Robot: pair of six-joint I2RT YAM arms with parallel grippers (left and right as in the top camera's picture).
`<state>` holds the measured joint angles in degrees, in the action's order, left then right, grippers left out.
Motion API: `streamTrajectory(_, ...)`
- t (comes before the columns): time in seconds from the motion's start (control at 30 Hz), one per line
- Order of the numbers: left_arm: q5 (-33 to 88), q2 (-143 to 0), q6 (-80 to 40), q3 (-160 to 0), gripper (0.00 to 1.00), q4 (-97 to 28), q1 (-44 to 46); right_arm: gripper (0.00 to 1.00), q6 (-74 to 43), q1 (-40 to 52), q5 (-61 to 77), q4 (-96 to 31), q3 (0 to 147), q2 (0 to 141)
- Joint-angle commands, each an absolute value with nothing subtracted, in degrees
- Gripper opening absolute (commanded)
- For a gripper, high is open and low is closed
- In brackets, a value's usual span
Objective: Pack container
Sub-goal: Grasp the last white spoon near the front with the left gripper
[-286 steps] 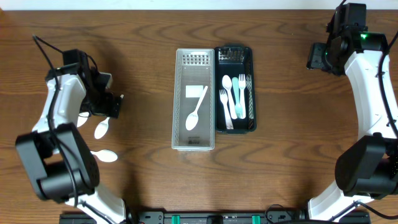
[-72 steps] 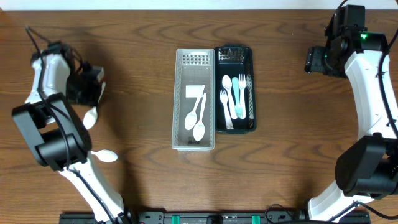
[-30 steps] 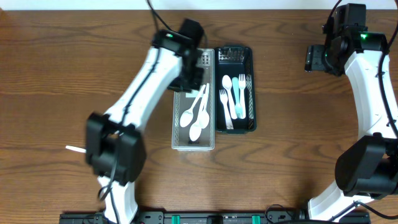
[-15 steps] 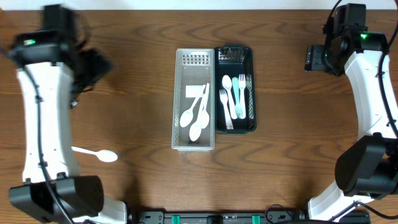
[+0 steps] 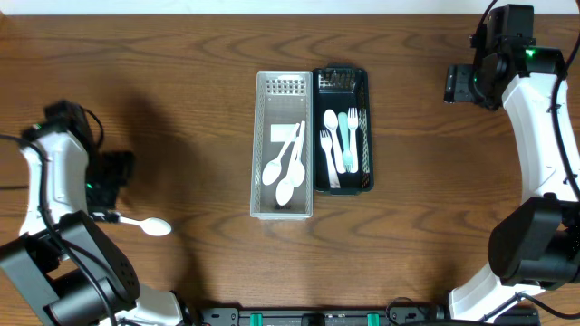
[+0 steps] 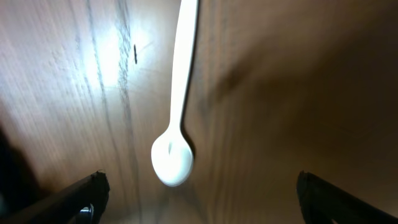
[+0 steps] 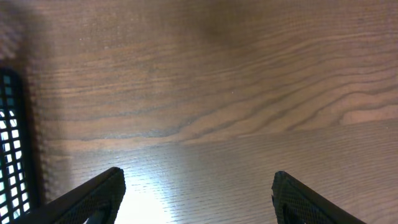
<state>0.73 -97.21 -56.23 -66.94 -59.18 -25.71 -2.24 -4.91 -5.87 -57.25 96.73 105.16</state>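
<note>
The spoon lies flat below my left gripper, between its wide-open fingers, so I will next lower that gripper toward the tabletop onto the handle's narrow neck (image 5: 136, 221) (image 6: 176, 119) beside the spoon's bowl.
A white plastic spoon (image 5: 143, 224) lies loose on the table at the left; in the left wrist view the spoon (image 6: 176, 118) lies bowl toward the camera. My left gripper (image 5: 111, 177) is open and empty just above it, fingers (image 6: 87, 196) wide either side. The white mesh container (image 5: 261, 145) at centre holds three white spoons (image 5: 288, 166). The dark mesh container (image 5: 366, 118) beside it holds forks and spoons (image 5: 343, 140). My right gripper (image 5: 460, 83) is open and empty at the far right, over bare wood (image 7: 199, 124).
The two containers stand side by side, touching, in the middle of the wooden table. The dark container's edge (image 7: 9, 143) shows at the left of the right wrist view.
The left arm placed a spoon in the white container, swung back to the left and has come down over the last loose spoon. The right arm has not moved.
</note>
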Motion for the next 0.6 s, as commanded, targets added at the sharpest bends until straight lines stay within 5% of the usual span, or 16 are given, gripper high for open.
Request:
streamTrajectory(0.0, 1.9, -97.4, -58.2, -61.3, 0.98, -55.7, -26.0, 0.79, -1.1, -5.3, -6.0, -57.2, 97.3, 105.1)
streamTrajectory(0.57, -0.7, -97.5, -53.2, -51.8, 0.99, -41.5, -26.1, 0.79, -0.1, -5.3, -6.0, -57.2, 97.3, 105.1)
